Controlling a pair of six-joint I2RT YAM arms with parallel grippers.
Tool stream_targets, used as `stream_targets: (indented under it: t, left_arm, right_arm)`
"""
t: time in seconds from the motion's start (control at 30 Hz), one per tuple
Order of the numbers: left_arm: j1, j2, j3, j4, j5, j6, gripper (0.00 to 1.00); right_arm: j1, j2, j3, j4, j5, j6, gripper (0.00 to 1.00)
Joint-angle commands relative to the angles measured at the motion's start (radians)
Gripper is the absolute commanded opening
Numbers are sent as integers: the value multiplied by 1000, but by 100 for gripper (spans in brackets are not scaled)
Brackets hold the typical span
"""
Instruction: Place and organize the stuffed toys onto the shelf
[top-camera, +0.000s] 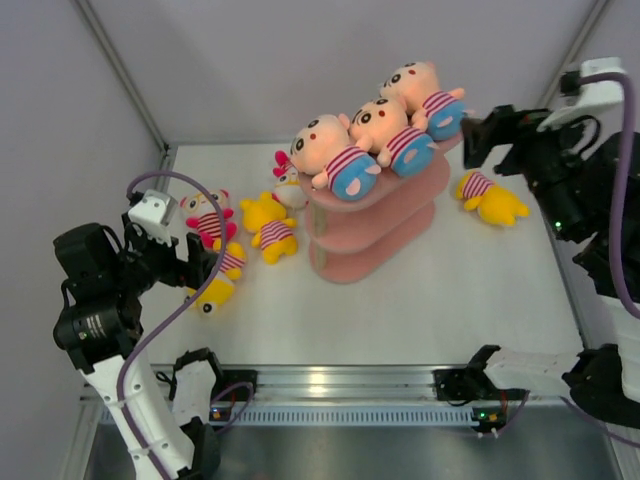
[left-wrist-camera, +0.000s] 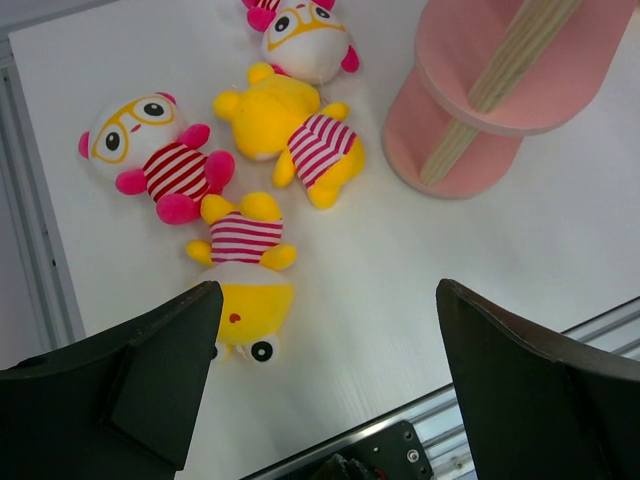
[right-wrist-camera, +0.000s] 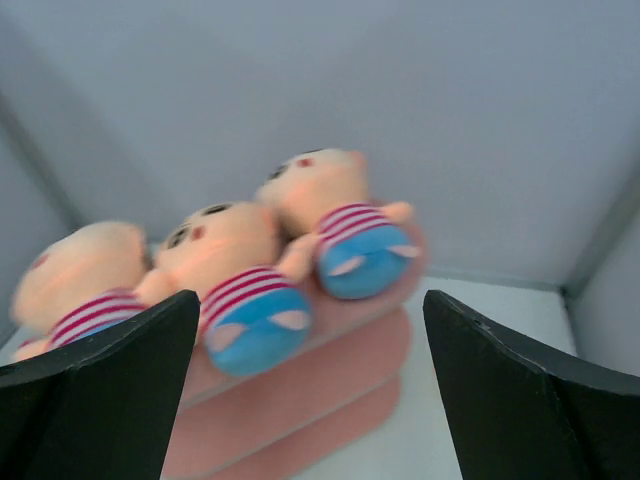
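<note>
I will next tilt my right gripper down and lower its open fingers onto that head (top-camera: 510, 208), because the third yellow toy lies below it, with its head pointing away from the shelf (top-camera: 372, 252).
The pink three-tier shelf (top-camera: 372, 252) stands mid-table. Three peach toys in striped shirts and blue shorts lie on its top tier (top-camera: 327, 152) (top-camera: 388, 128) (top-camera: 428, 97). My right gripper (top-camera: 476, 136) is open and empty beside the top tier's right end, facing those toys (right-wrist-camera: 345, 225). My left gripper (top-camera: 203, 262) is open and empty above a yellow toy (left-wrist-camera: 243, 268) lying head toward me. A second yellow toy (left-wrist-camera: 297, 135) and two pink-limbed white toys (left-wrist-camera: 150, 155) (left-wrist-camera: 305, 38) lie left of the shelf (left-wrist-camera: 470, 110). A third yellow toy (top-camera: 490, 198) lies right of it.
The enclosure's grey walls close in at left, back and right. A metal rail (top-camera: 340, 385) runs along the table's near edge, and it shows under my left fingers (left-wrist-camera: 400, 445). The shelf's two lower tiers hold nothing I can see.
</note>
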Motion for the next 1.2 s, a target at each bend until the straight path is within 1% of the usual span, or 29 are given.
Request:
stream_targets:
  t: [0.0,0.03,0.07,0.1,0.13,0.17,0.2,0.23,0.27,0.3,0.33,0.37,0.43,0.47,0.57,0.7,0.77,0.8,0.83,0.87,1.03,1.07,1.1,1.13,1.17]
  left_arm:
    - [1,14,-20,30,-5,24,94]
    - [1,14,-31,30,-9,25,94]
    - [3,17,-37,30,-11,25,94]
    - [1,17,-43,30,-16,27,94]
    - [1,16,-57,30,-22,35,94]
    - [1,14,-64,30,-35,41,94]
    - [1,12,-72,30,-46,53,94]
    - [1,9,-87,28,-58,58,94]
    - [1,6,-95,30,-77,62,94]
    - [3,0,-103,28,-91,77,94]
    - [1,-3,-123,30,-100,84,94]
    - [1,-4,-133,28,-112,91,94]
    - [1,-4,-167,28,-117,111,94]
    - [1,-1,-179,30,-118,116,94]
    - [1,19,-219,30,-118,125,94]
    - [3,45,-256,31,-102,157,94]
    - [1,51,-258,30,-94,167,94]
    - [3,57,-258,31,-89,177,94]
    - [1,61,-258,30,-86,182,95]
    - [1,75,-259,31,-86,185,95]
    - [3,144,-256,31,-75,191,97]
    - [1,164,-255,31,-60,190,97]
    - [1,173,-255,31,-53,190,97]
    - [3,181,-258,33,-46,191,97]
    - [1,195,-258,33,-34,193,97]
  right_arm:
    - [-217,-16,24,-72,114,70,94]
    - [-256,-8,21,-77,125,67,95]
    - [-344,15,18,-83,108,69,97]
    - [-403,27,15,-92,68,91,97]
    - [-466,38,6,-97,-38,111,97]
    - [-591,53,-9,-84,-96,136,97]
    - [-654,58,-47,-69,-172,200,97]
    - [-719,64,-71,-33,-334,237,97]
    - [-858,76,-94,-8,-401,274,97]
    - [-933,81,-153,18,-456,349,96]
    - [-998,85,-192,87,-545,384,95]
    - [-1100,87,-288,125,-585,456,94]
    - [-1164,90,-396,210,-613,512,93]
    - [-1205,104,-492,272,-607,533,92]
    - [-1243,176,-636,362,-576,578,92]
    - [-1253,321,-707,431,-589,581,91]
    - [-1282,396,-753,500,-682,598,92]
    - [-1299,416,-764,553,-714,633,92]
    - [-1316,439,-773,575,-746,647,91]
    - [-1340,478,-776,589,-745,652,91]
    - [-1347,625,-718,560,-676,598,91]
    - [-1345,642,-711,567,-676,590,91]
    - [-1345,660,-711,581,-713,590,91]
    - [-1347,702,-700,590,-730,592,90]
    - [-1347,723,-692,583,-743,593,83]
